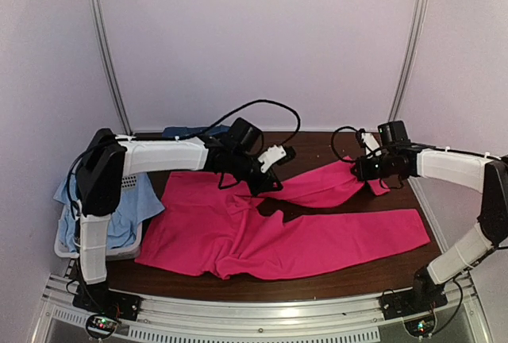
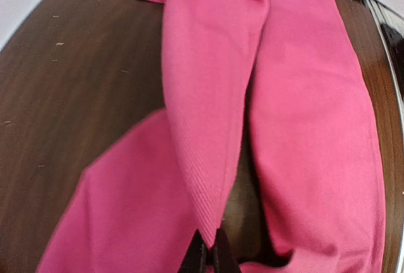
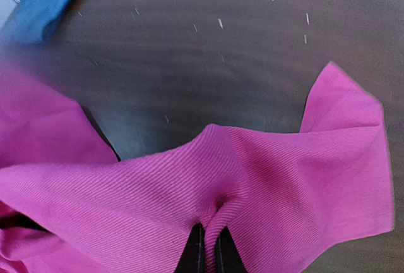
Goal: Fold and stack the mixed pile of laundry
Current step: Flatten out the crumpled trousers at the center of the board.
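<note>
The strip hangs in a loose curve between my grippers, so next my right gripper will move toward the bare wood by its nearest side (image 1: 406, 194) and let go of the strip's end.
One piece of the mixed laundry is spread out, while more lies heaped in the basket. A magenta-pink garment (image 1: 278, 228) lies across the dark table, with one long strip lifted at both ends. My left gripper (image 1: 266, 186) is shut on a fold of that strip near the table's middle; in the left wrist view its jaws (image 2: 209, 242) pinch the narrow pink tip (image 2: 208, 127). My right gripper (image 1: 359, 170) is shut on the strip's right end, with cloth bunched between the jaws (image 3: 209, 232). A dark blue T-shirt (image 1: 190, 131) lies at the back. A pale light-blue cloth (image 1: 135, 208) drapes over the basket at the left.
A white slotted basket (image 1: 127, 252) stands at the table's left edge beside the left arm. Bare dark wood (image 3: 208, 64) shows behind the pink garment. The blue T-shirt's corner (image 3: 44, 4) sits at the far left of the right wrist view. White walls enclose the table.
</note>
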Controlling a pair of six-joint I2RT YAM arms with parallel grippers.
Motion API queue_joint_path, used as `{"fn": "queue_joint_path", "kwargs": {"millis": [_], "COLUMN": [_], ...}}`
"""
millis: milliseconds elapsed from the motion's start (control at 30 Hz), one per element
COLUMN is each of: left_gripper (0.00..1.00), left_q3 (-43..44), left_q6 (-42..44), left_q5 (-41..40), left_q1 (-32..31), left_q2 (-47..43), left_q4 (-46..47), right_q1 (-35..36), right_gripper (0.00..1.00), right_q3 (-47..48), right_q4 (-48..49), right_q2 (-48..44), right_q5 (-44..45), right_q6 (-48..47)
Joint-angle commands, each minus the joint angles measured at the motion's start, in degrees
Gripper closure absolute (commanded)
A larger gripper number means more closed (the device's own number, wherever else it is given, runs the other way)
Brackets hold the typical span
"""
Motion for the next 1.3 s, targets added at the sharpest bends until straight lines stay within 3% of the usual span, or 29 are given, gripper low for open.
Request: {"fn": "queue_joint_path", "kwargs": {"millis": [0,100,200,267,333,400,500,600,933,1033,1100,1133,1267], "left_gripper": [1.00,0.99,0.68,0.55,0.46,0.42,0.37,0.36,0.27,0.28,0.35,0.44,1.00], "left_q3": [-4.36,-3.77,-3.61,-4.80,-5.46,-3.38,5.80,11.83,19.95,21.13,20.76,20.70,18.97], "left_q6": [7.41,8.99,7.71,4.51,-0.30,-2.90,-1.88,1.38,12.70,15.22,14.97,14.99,8.40], "left_q5": [-4.37,0.03,6.63,10.62,8.93,3.38,-6.43,-8.03,-9.44,-11.48,-15.07,-16.52,-16.98], "left_q1": [-5.61,-6.96,-4.97,-1.08,3.90,8.51,11.69,12.95,10.71,9.99,10.02,10.17,14.05], "left_q2": [0.97,2.20,0.28,-2.70,-5.23,-5.43,0.41,6.44,16.72,19.04,20.10,20.49,17.78], "left_q4": [-5.14,-9.38,-10.83,-7.65,-3.46,-2.60,-9.89,-15.12,-19.89,-22.79,-22.93,-23.33,-21.15], "right_q1": [-4.37,-5.08,-5.48,-5.65,-5.98,-6.86,-7.61,-8.03,-8.47,-8.55,-8.64,-8.69,-8.91], "right_gripper": [1.00,1.00,1.00,1.00,1.00,1.00,1.00,1.00,1.00,1.00,1.00,1.00,1.00], "right_q3": [-7.22,-9.48,-11.64,-12.48,-13.65,-14.75,-14.75,-14.14,-9.23,-7.31,-5.96,-5.10,-0.06], "right_q4": [1.72,-0.11,-0.54,-1.32,-1.15,0.05,1.31,2.70,4.66,5.04,5.39,5.55,6.43], "right_q2": [-2.91,-4.90,-7.50,-8.66,-9.67,-10.04,-9.09,-7.77,-2.38,-0.87,0.66,1.61,6.02], "right_q5": [13.79,16.56,16.81,16.47,17.31,16.42,14.76,14.18,11.22,10.84,10.54,10.38,10.03], "right_q6": [4.35,6.82,7.57,7.65,8.05,8.27,8.59,8.85,8.40,7.92,7.40,7.10,5.01]}}
